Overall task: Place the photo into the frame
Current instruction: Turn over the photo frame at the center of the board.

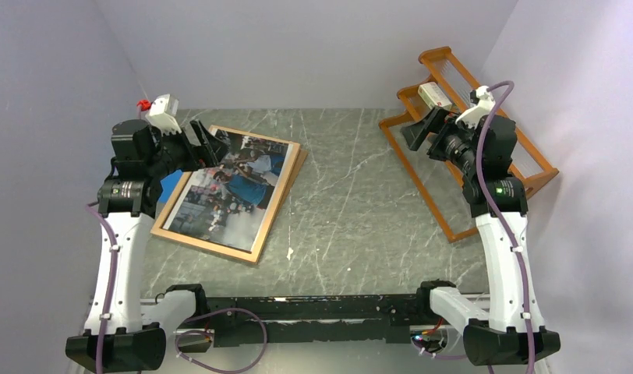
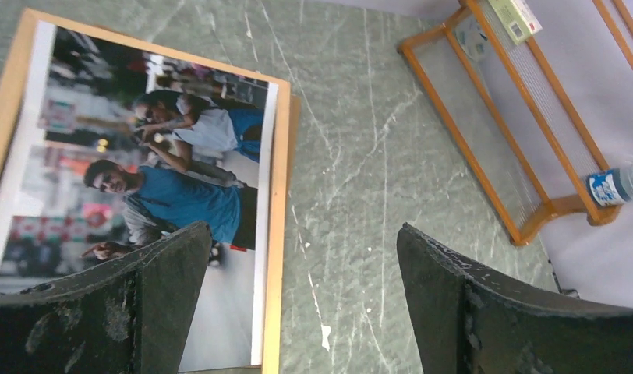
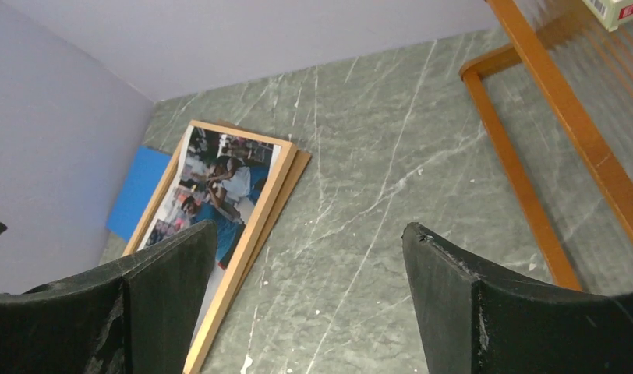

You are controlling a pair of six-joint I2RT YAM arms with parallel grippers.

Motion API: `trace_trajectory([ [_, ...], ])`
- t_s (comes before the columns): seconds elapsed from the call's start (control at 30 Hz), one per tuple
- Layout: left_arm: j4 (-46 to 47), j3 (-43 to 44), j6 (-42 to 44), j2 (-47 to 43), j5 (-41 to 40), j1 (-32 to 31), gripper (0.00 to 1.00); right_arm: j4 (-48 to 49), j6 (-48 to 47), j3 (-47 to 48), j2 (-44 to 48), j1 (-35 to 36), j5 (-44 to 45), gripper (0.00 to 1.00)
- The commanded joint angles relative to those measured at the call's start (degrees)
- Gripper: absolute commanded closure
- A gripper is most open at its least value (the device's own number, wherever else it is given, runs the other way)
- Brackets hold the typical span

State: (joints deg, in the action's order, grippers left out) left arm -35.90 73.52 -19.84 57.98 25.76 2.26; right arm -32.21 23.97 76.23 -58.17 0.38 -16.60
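Note:
The frame's rack-side border (image 1: 277, 196) (image 2: 275, 261) lies to my left gripper's right in the top view, where bare tabletop leaves finger room. My left gripper lowers across the photo onto it next.
The photo (image 1: 231, 187), a colour print of several people, one in a blue shirt, lies face up inside the frame (image 1: 206, 245), whose narrow light-orange border runs round it, at the left of the table. My left gripper (image 1: 208, 144) is open and empty, raised over the frame's far end. In the left wrist view, the photo (image 2: 142, 156) and the frame's edge (image 2: 276, 257) lie below my left gripper (image 2: 302, 265). My right gripper (image 1: 419, 132) is open and empty, raised by the rack. The right wrist view shows my right gripper (image 3: 309, 265) far from the photo (image 3: 220, 183).
A brown backing panel (image 1: 300, 160) sticks out under the frame's far right side. A blue sheet (image 1: 169, 185) lies left of the frame. An orange slatted rack (image 1: 469, 148) stands at the right, with a box (image 1: 436, 95) and a bottle (image 2: 617, 185) on it.

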Motion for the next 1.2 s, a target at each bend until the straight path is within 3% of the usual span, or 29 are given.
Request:
trace_trajectory([
  [0.0, 6.73, -3.76, -1.85, -0.23, 6.47, -0.24, 0.06, 3.72, 1.59, -2.54, 1.38, -0.21, -1.38, 0.06],
  [0.27, 12.96, -12.43, -5.05, 2.57, 9.71, -0.89, 0.06, 10.39, 6.33, -11.60, -0.94, 1.27, -10.68, 0.09],
  [0.47, 10.81, -14.11, -5.69, 7.69, 6.65, -4.23, 0.10, 10.73, 6.20, -14.22, -3.64, 6.98, -6.47, 0.11],
  [0.63, 7.92, -13.45, -5.70, 15.14, -5.46, -15.38, 0.09, 11.72, 8.31, -16.06, -6.81, 15.00, -0.92, 0.14],
  [0.83, 1.81, -10.17, -8.73, 26.34, -24.14, -27.64, 0.22, 14.14, 14.12, -20.35, -9.90, 19.55, -0.56, 0.23],
  [1.17, 1.70, -6.44, -10.30, 38.95, -33.12, -31.88, 0.26, 18.34, 18.75, -28.27, -10.83, 22.50, 0.30, 0.25],
])
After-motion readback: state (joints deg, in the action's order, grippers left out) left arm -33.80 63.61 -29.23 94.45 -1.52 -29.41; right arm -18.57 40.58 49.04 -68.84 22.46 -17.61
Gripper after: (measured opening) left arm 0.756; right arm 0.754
